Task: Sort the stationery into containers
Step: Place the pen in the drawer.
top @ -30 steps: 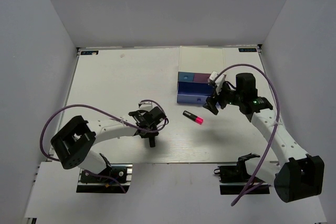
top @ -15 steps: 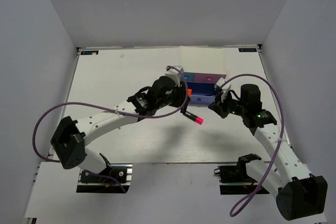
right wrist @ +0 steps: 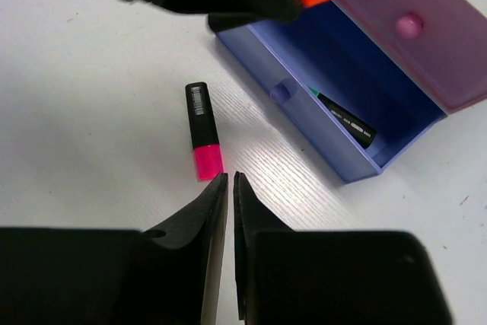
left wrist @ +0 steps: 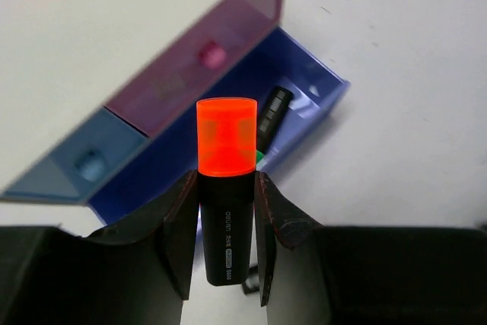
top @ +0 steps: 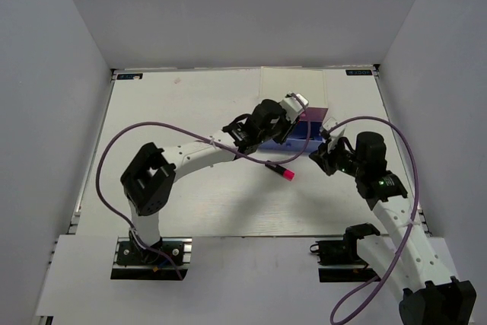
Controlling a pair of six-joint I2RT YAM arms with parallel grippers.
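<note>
The left gripper moves down next toward the bare drawer bottom beside a similar marker and releases the orange-capped one, as the open blue drawer (left wrist: pixel 308 74) already holds that marker.
My left gripper (left wrist: pixel 226 182) is shut on a black marker with an orange cap (left wrist: pixel 226 188), held cap-forward above the open blue drawer (left wrist: pixel 308 74). A black marker with a green end (left wrist: pixel 272 114) lies inside that drawer. The pink drawer (left wrist: pixel 199 58) beside it is closed. From above, the left gripper (top: pixel 292 114) hangs over the cabinet (top: pixel 312 118). A pink-capped marker (right wrist: pixel 203 133) lies on the table in front of the drawer (right wrist: pixel 319 58). My right gripper (right wrist: pixel 230 177) hovers just off its pink end, shut and empty.
The left arm reaches across the middle of the table to the cabinet, its cable looping over the left side (top: pixel 114 150). The right gripper (top: pixel 326 150) stands just right of the open drawer. White walls enclose the table on three sides.
The left arm swung from the mid-left table up to the cabinet, carrying the orange-capped marker over the open drawer. The right gripper shut and drew back from the drawer.
</note>
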